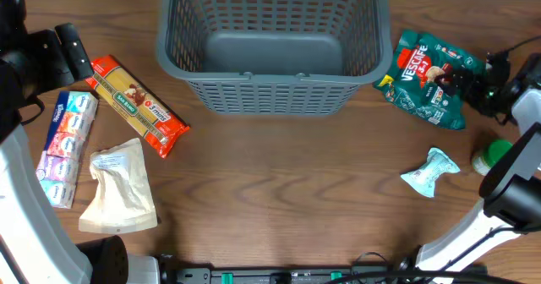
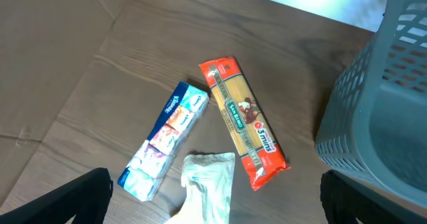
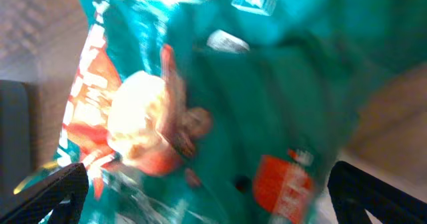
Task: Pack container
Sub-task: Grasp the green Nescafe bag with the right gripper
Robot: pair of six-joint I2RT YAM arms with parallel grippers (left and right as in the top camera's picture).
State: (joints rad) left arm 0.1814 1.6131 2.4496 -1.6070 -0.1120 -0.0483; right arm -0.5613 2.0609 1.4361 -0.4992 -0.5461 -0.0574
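Note:
My right gripper next eases down, slightly toward the basket [image 1: 270,81], onto the green coffee bag's end away from the basket [image 1: 444,96], as it lies between spread fingers.
The large grey lattice basket [image 1: 270,81] stands at the back middle of the table with nothing in it; its wall also shows in the left wrist view [image 2: 373,117]. My right gripper [image 1: 469,81] is open, low over a green coffee bag [image 1: 423,77] to the right of the basket. That bag fills the right wrist view [image 3: 267,84], blurred, between the spread fingers [image 3: 207,177]. My left gripper [image 1: 72,51] is open and empty at the far left, above the packets [image 2: 213,191].
Left of the basket lie a red pasta packet [image 1: 135,105] [image 2: 243,121], a tissue pack [image 1: 66,144] [image 2: 167,141] and a pale pouch [image 1: 118,191] [image 2: 210,184]. A small light-blue packet [image 1: 431,172] and a green-capped item [image 1: 493,155] lie at the right.

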